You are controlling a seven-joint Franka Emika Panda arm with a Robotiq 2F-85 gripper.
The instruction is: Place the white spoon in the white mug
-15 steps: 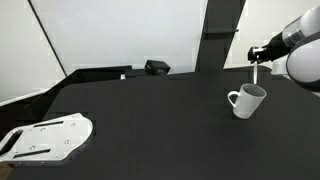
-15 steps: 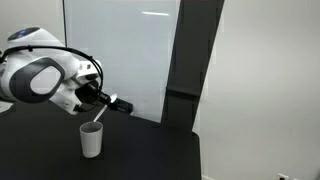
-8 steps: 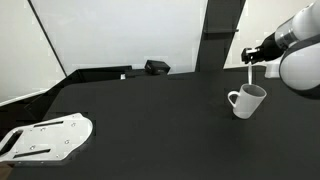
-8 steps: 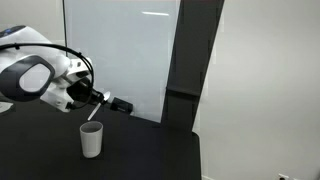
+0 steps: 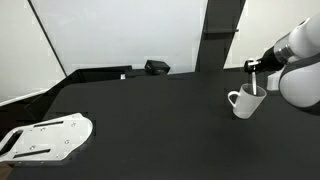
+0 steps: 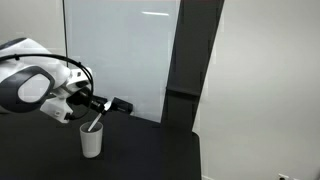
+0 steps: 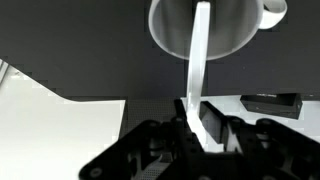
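I need to lower my gripper and let go of the spoon, because the spoon's lower end is inside the mug's opening (image 5: 252, 90) (image 7: 204, 18).
The white mug (image 5: 246, 101) stands on the black table at the right; it also shows in an exterior view (image 6: 91, 141) and at the top of the wrist view (image 7: 205, 28). My gripper (image 5: 255, 68) is shut on the white spoon (image 5: 255, 82), right above the mug. The spoon hangs down with its lower end inside the mug's mouth. In the wrist view the gripper (image 7: 193, 118) pinches the spoon's bowl end, and the handle reaches into the mug. In an exterior view the gripper (image 6: 104, 106) holds the spoon (image 6: 95, 122) slanted over the rim.
A small black box (image 5: 157, 67) and a long black bar (image 5: 100, 73) lie at the table's far edge. A white flat plate with slots (image 5: 45, 137) lies at the front left. A white wall panel stands behind the table.
My gripper has come down with the spoon. The spoon's lower end has gone from above the mug into its mouth. The mug has not moved.
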